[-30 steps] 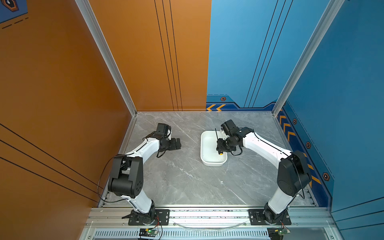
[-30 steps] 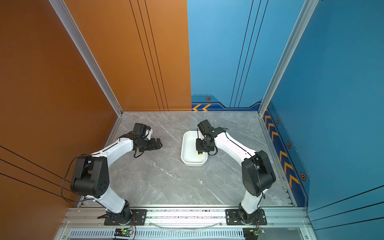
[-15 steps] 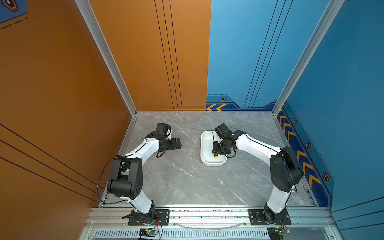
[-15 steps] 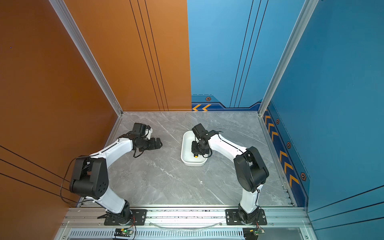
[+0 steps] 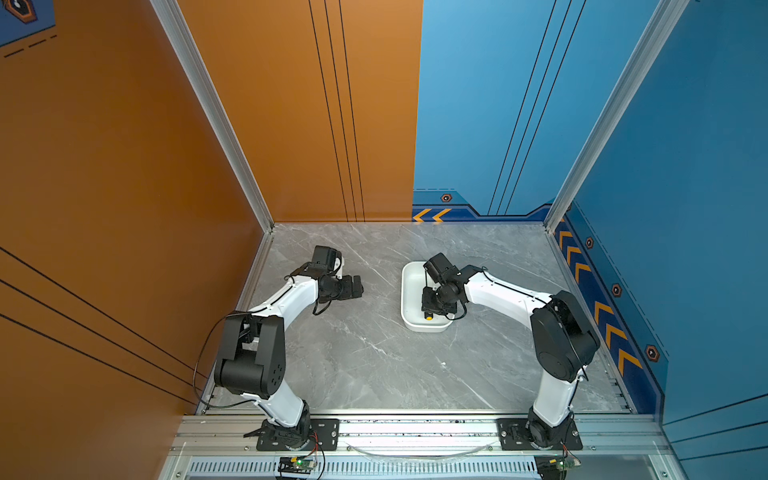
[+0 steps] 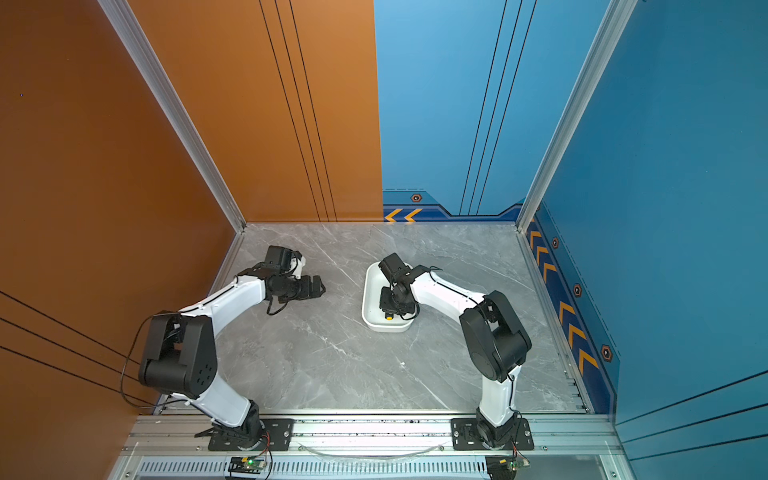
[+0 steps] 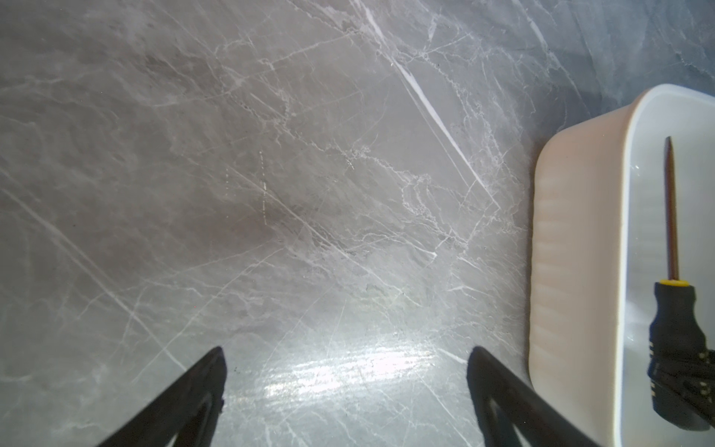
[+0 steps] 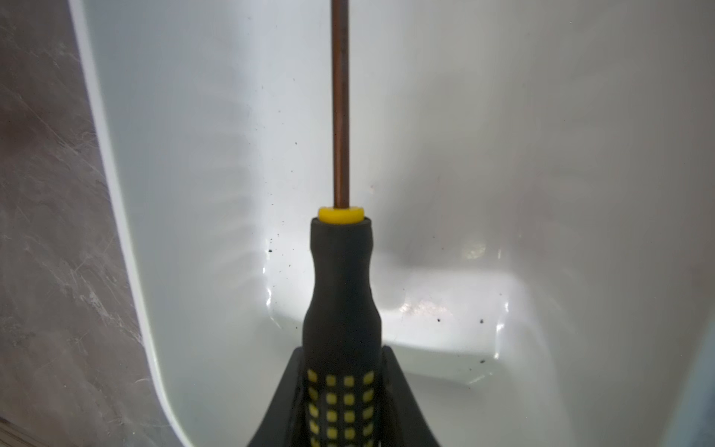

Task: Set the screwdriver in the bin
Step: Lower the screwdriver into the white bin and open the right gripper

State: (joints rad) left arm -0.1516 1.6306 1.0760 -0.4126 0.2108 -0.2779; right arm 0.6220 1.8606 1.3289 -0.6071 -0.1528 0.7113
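The screwdriver (image 8: 340,294) still hangs above the bottom of the bin, in line with the bin's length. I will lower my right gripper toward the bottom of the white bin and let go of the screwdriver's handle.
The screwdriver (image 8: 340,294), with a black handle, yellow dots and a thin shaft, is clamped by its handle in my right gripper (image 8: 342,350), which is shut on it. It hangs low inside the white bin (image 8: 503,154), its shaft running along the bin's length. In both top views the right gripper (image 5: 432,305) (image 6: 390,305) sits over the bin (image 5: 409,291) (image 6: 370,299), and the screwdriver's yellow end cap (image 5: 427,316) (image 6: 389,316) shows near the bin's front end. My left gripper (image 7: 348,350) (image 5: 353,286) stands open over bare table, left of the bin (image 7: 572,251).
The grey marble table (image 5: 374,365) is enclosed by an orange wall (image 5: 124,208) on the left and a blue wall on the right, with a back wall half orange and half blue. An aluminium rail (image 5: 415,428) carrying both arm bases runs along the front edge.
My right gripper has carried the screwdriver leftward and down into the bin. The left arm has stayed where it was.
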